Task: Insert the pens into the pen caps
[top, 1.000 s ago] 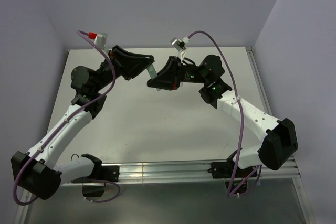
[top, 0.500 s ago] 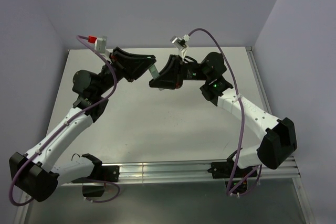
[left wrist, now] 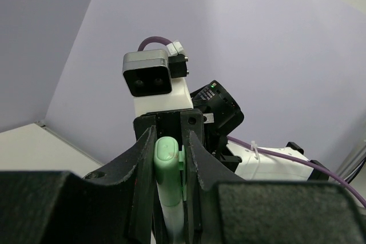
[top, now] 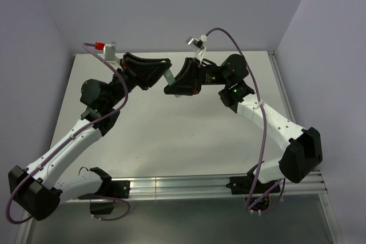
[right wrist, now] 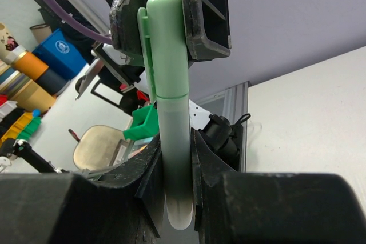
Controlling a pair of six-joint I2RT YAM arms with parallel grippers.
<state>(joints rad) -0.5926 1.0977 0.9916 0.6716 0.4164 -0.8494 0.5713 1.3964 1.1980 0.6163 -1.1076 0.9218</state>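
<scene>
I will next move my left gripper away from the right gripper, tilt down, lower the pen onto the bare back of the tabletop and let go of it, because the pen's cap sits flush.
A mint-green pen (top: 169, 78) hangs in the air between both grippers, above the back middle of the table. My left gripper (top: 164, 70) is shut on its green cap (left wrist: 167, 161), which sits on the pen's end. My right gripper (top: 172, 88) is shut on the pale barrel (right wrist: 174, 158). In the right wrist view the cap (right wrist: 164, 44) sits flush on the barrel, between the left gripper's fingers (right wrist: 203, 15). The left gripper (left wrist: 170, 141) and right gripper (right wrist: 176, 147) face each other tip to tip. The pink and orange-tipped pens and their caps are out of view.
The white table (top: 171, 135) has walls behind and at both sides. A metal rail (top: 183, 186) runs along its near edge. Purple cables (top: 260, 135) loop off both arms.
Both grippers have shifted slightly to the right together, still holding the green pen between them. The left arm's elbow has moved a little.
</scene>
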